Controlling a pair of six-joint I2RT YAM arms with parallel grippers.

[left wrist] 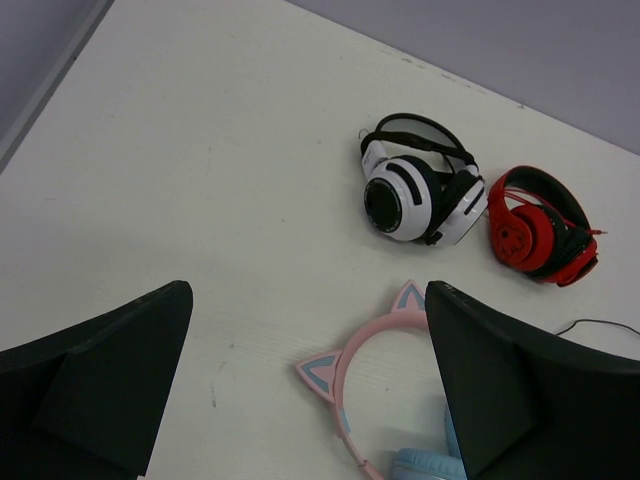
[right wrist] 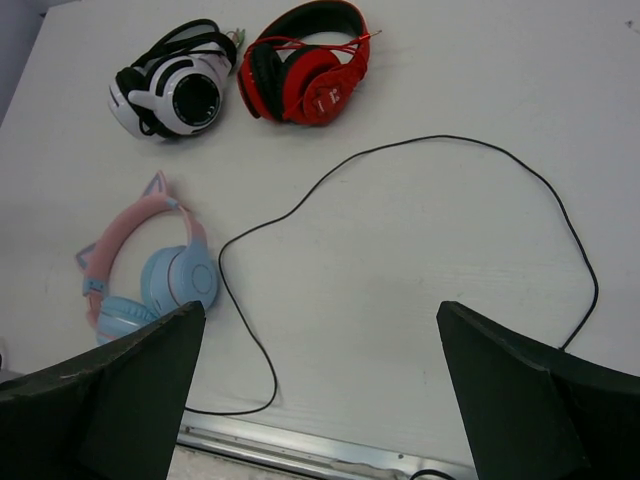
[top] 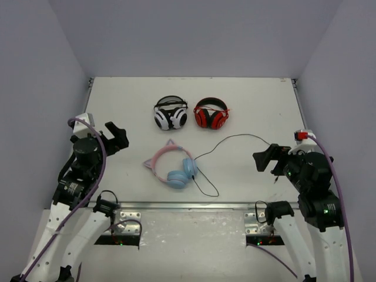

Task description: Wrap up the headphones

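Note:
My left gripper will next move toward the headphones and down onto the curve of the pink headband between its cat ears, because that part of the headband is clear of the cable.
The headphones lie flat near the table's front middle: pink headband with two cat ears, light blue ear cups. They also show in the left wrist view and the right wrist view. Their thin black cable loops right toward my right gripper, and another stretch curls to the front edge; it also shows in the right wrist view. My left gripper is open and empty, left of the headphones. My right gripper is open and empty, right of them, near the cable's far end.
White-and-black headphones and red-and-black headphones lie side by side behind the pink pair. The table's metal front edge runs just in front of the cable. Grey walls enclose the table on three sides.

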